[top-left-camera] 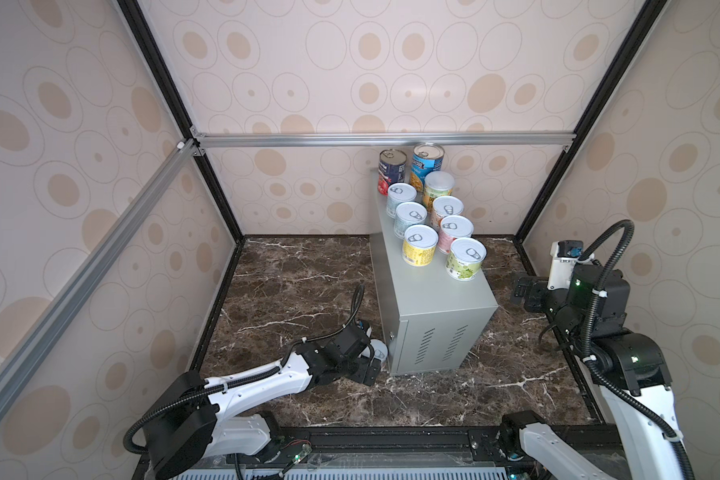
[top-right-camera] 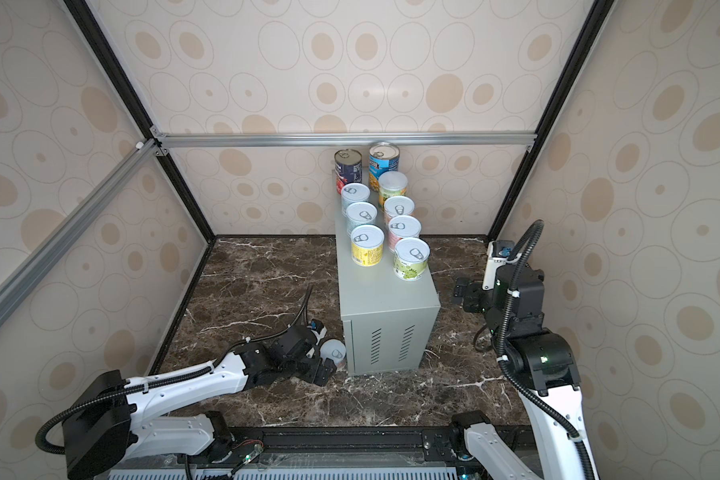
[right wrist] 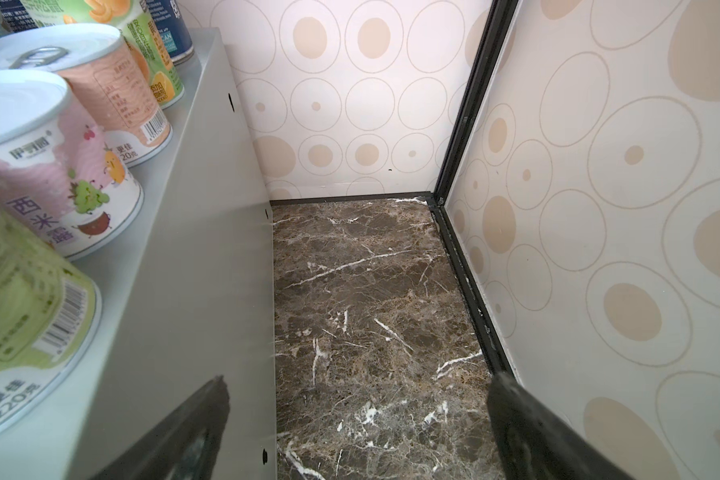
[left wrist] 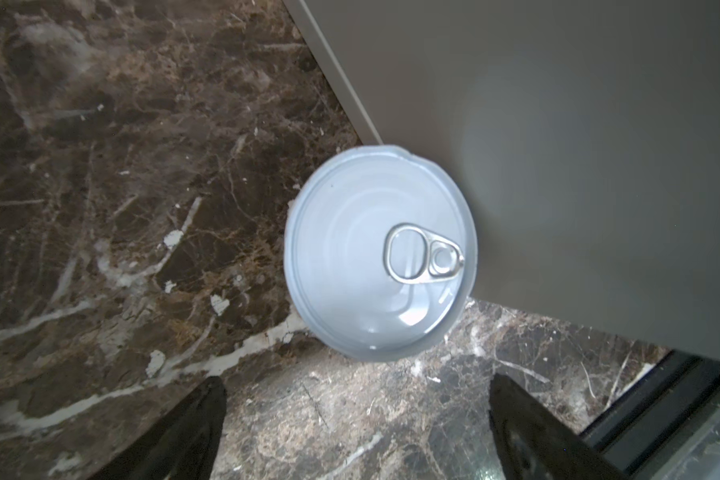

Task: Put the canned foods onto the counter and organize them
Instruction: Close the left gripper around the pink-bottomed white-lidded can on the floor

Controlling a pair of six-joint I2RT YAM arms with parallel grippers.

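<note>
I will lower my left gripper's fingers outward toward the counter next, around the sides of the white-lidded can [top-right-camera: 333, 350], as it stands outward and below, still beyond them.
Several canned foods stand in two rows on top of the grey counter [top-left-camera: 429, 291] [top-right-camera: 381, 291]. Two taller metal-topped cans [top-left-camera: 427, 164] are at the far end and a green-labelled can [top-left-camera: 466, 257] is nearest. One white-lidded can [top-left-camera: 378, 351] [top-right-camera: 334, 353] [left wrist: 381, 253] stands upright on the brown marble, right against the counter's front left corner. My left gripper [top-left-camera: 371, 368] [top-right-camera: 325, 368] [left wrist: 356, 380] is low beside that can, open and apart from it. My right gripper [top-left-camera: 524, 293] [top-right-camera: 465, 293] [right wrist: 359, 378] hangs open and empty to the right of the counter, about level with its top.
Patterned walls [top-left-camera: 80, 208] with black and aluminium frame posts close in the back and both sides. A black rail [top-left-camera: 391, 436] runs along the front edge. Bare marble floor [right wrist: 371, 291] lies between the counter and the right wall.
</note>
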